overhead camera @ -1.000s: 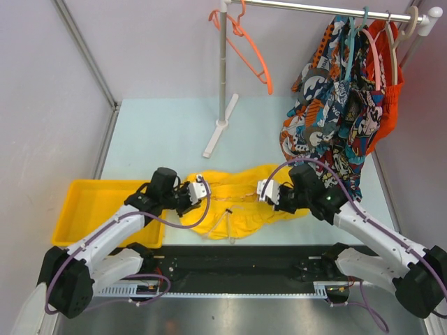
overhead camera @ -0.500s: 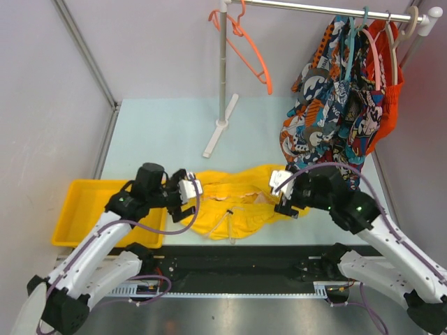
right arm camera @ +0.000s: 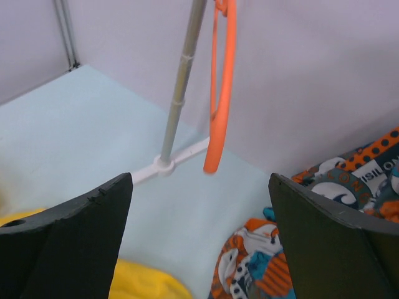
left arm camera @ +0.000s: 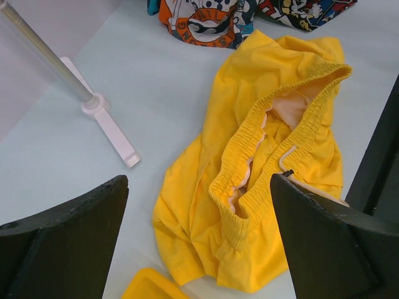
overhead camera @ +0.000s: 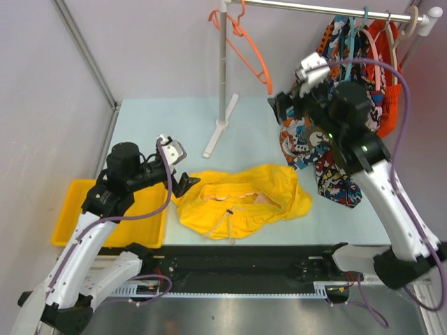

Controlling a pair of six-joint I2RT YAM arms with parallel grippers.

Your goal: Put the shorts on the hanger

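Observation:
The hanger's near arm [overhead camera: 260, 63] [right arm camera: 222, 103] sticks out toward the right gripper's open fingers, so the gripper should next move outward and to the left in the top view onto that arm.
The yellow shorts [overhead camera: 241, 202] lie crumpled on the table near the front, waistband open toward the arms, with nothing holding them. In the left wrist view the shorts [left arm camera: 262, 187] lie below and ahead of the fingers. My left gripper [overhead camera: 180, 167] is open, raised just left of the shorts. The orange hanger [overhead camera: 251, 56] hangs from the rail at the back. My right gripper [overhead camera: 292, 87] is open and lifted high, just right of the hanger. The right wrist view shows the hanger [right arm camera: 221, 93] ahead between the empty fingers [right arm camera: 75, 243], and a corner of the shorts [right arm camera: 143, 283] below.
A yellow tray [overhead camera: 84, 209] sits at the front left. The rack's pole [overhead camera: 223, 70] stands on a white foot [overhead camera: 220, 125]. Cartoon-print shorts [overhead camera: 335, 105] and an orange-red garment [overhead camera: 391, 77] hang on the rail [overhead camera: 335, 10], close to my right arm.
Both grippers opened and let go of the shorts, which now lie loose. The left arm rose almost straight up; the right arm rose and swung back toward the hanger.

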